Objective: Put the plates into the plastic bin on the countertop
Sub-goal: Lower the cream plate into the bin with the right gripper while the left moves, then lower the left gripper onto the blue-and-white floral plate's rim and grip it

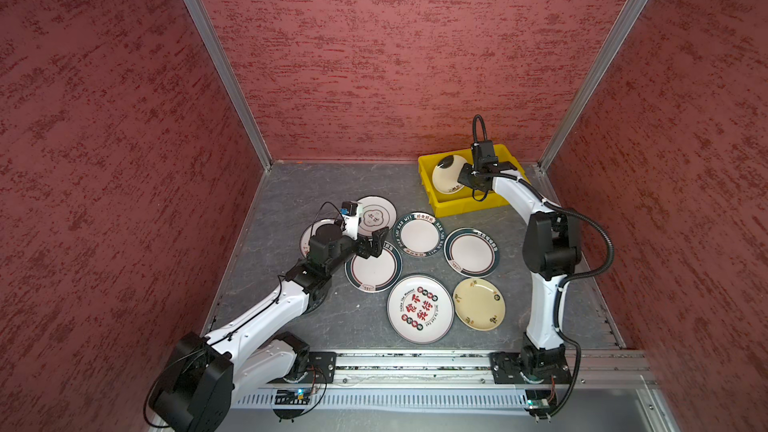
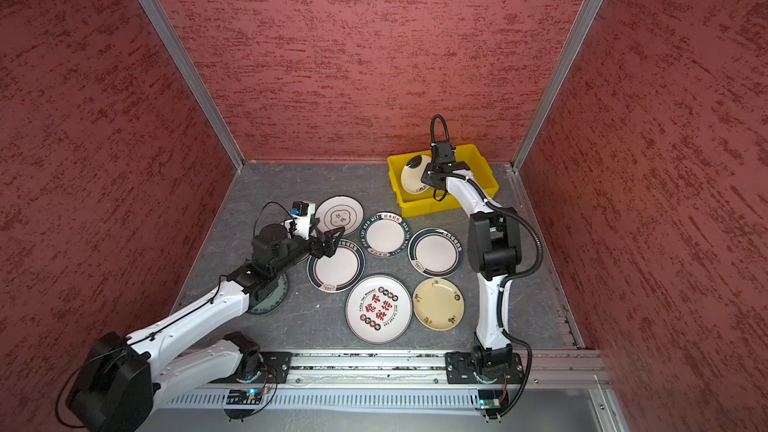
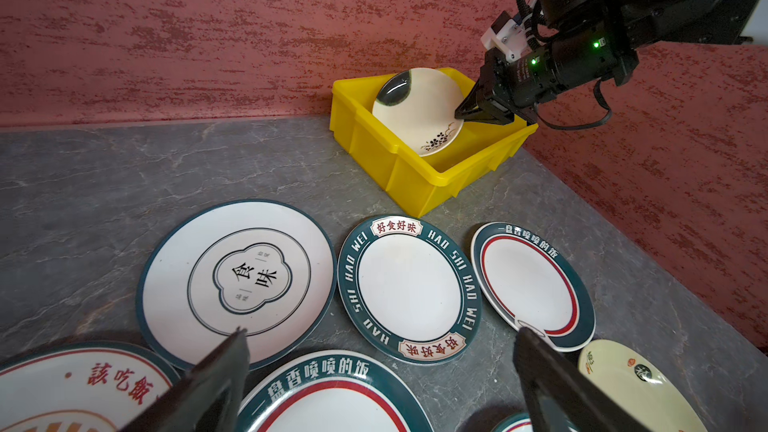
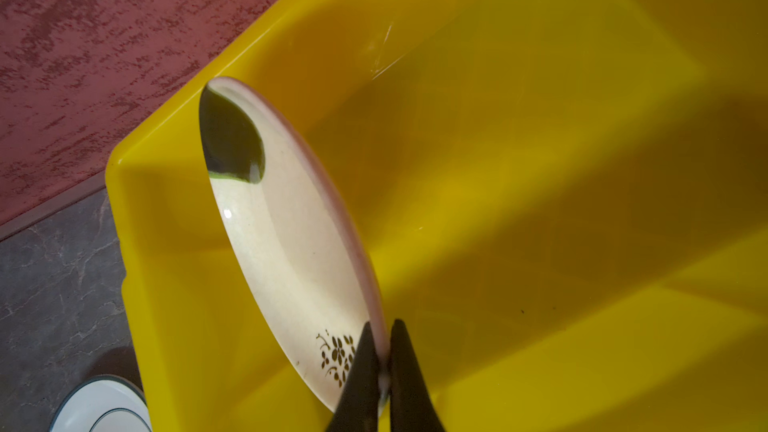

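Note:
The tilted cream plate in my right gripper will go down next toward the bare bottom of the yellow bin (image 4: 424,232). I will release the plate's rim there, since that bottom lies below.
My right gripper (image 4: 384,326) is shut on the rim of a cream plate (image 4: 291,243) with a dark patch. It holds the plate tilted on edge inside the yellow plastic bin (image 1: 432,197), which the left wrist view also shows (image 3: 374,139). Several plates lie flat on the grey countertop (image 1: 291,201), among them a lettered green-rimmed one (image 1: 419,234), a large red-print one (image 1: 419,309) and a cream-yellow one (image 1: 478,304). My left gripper (image 1: 374,245) hangs open above the far rim of a green-rimmed plate (image 1: 372,270), with nothing between its fingers.
Red textured walls close in the left, back and right. The bin stands in the back right corner. A dark patterned plate (image 2: 272,299) lies partly under my left arm. A metal rail (image 1: 415,361) carrying both arm bases runs along the front edge.

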